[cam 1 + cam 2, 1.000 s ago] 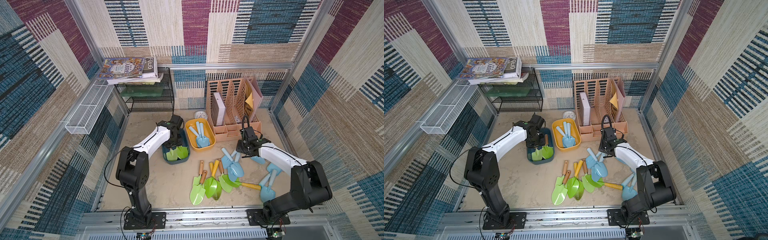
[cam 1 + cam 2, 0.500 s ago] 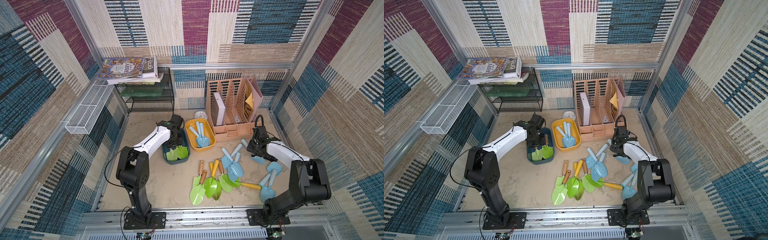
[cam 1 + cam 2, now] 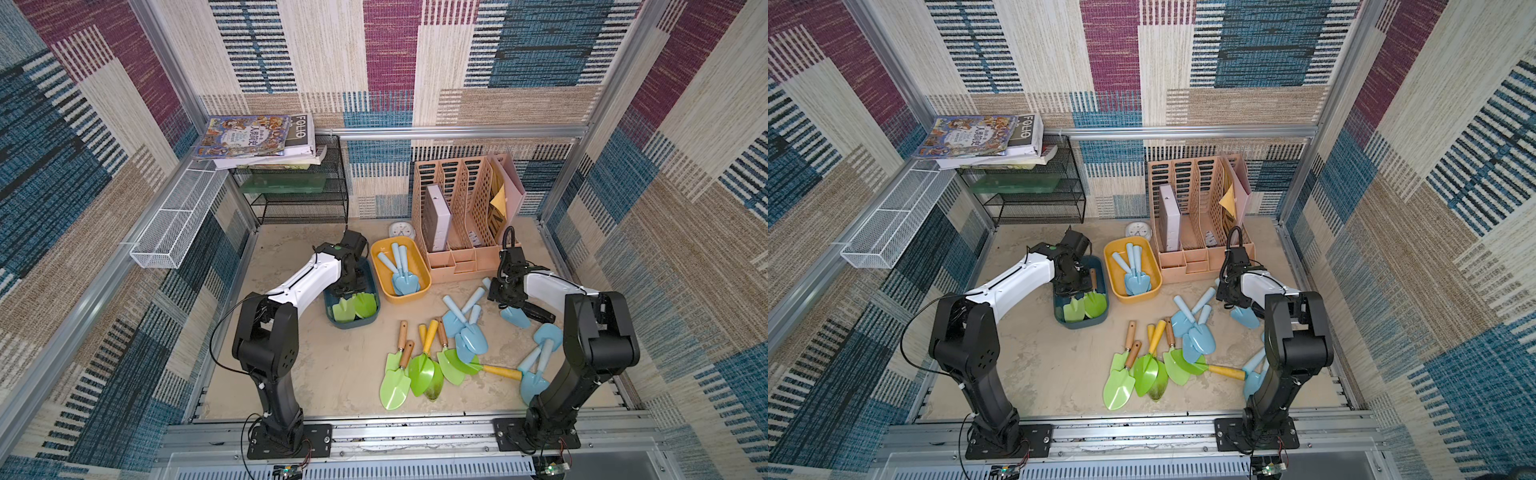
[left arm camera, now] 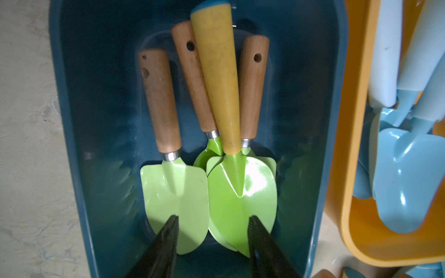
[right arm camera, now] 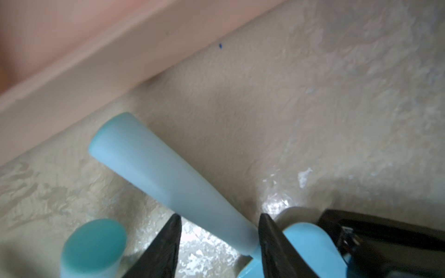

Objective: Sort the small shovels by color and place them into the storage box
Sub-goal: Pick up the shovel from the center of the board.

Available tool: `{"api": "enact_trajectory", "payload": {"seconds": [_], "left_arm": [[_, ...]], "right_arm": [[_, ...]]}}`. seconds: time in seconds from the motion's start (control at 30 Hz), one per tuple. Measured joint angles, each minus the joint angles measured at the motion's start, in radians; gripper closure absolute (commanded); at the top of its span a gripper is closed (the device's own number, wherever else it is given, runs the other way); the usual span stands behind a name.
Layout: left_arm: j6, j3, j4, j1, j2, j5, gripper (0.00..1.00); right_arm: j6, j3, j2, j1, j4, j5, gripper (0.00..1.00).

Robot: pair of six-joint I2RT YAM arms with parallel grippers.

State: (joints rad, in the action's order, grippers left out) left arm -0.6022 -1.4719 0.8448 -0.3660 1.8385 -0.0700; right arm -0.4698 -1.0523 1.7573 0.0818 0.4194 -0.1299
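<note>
The pale blue handle's blade end (image 5: pixel 240 233) is just below my right gripper, between its open fingers. My right gripper will move down a little and close on it.
Several green-bladed small shovels (image 4: pixel 173 192) with brown or yellow handles lie in the dark blue storage box (image 3: pixel 353 326) (image 4: pixel 72 144). My left gripper (image 4: pixel 213 217) (image 3: pixel 353 286) hangs open over their blades, holding nothing. Pale blue shovels (image 3: pixel 401 274) fill the yellow box (image 3: pixel 409 298). One pale blue shovel (image 5: pixel 163 173) (image 3: pixel 515 318) lies on the table by the organizer. My right gripper (image 5: pixel 220 215) (image 3: pixel 505 293) is open, its jaws straddling that handle near the blade. More green shovels (image 3: pixel 424 365) and blue shovels (image 3: pixel 465 328) lie loose mid-table.
A pink file organizer (image 3: pixel 461 216) stands at the back, close behind the right gripper. A black wire rack (image 3: pixel 299 195) with books and a white mesh basket (image 3: pixel 174 224) are back left. A small white clock (image 3: pixel 402 229) sits behind the yellow box. Two blue shovels (image 3: pixel 540 353) lie by the right arm's base.
My right arm has swung right, away from the loose blue pile, to the shovel by the organizer, and its jaws have widened. The left arm has stayed over the blue box.
</note>
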Motion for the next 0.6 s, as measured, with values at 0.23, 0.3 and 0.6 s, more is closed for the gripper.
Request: {"api": "enact_trajectory", "payload": {"seconds": [0.23, 0.3, 0.6], "left_arm": [[0.0, 0.002, 0.0, -0.001, 0.0, 0.014, 0.52], [-0.001, 0.004, 0.001, 0.0, 0.0, 0.017, 0.52], [-0.004, 0.002, 0.0, -0.001, 0.009, 0.022, 0.53]], "right_arm": [[0.011, 0.028, 0.008, 0.026, -0.044, 0.005, 0.69], [0.011, 0.04, 0.003, 0.035, -0.062, 0.002, 0.75], [-0.02, 0.098, -0.053, 0.058, -0.069, -0.003, 0.87]]}}
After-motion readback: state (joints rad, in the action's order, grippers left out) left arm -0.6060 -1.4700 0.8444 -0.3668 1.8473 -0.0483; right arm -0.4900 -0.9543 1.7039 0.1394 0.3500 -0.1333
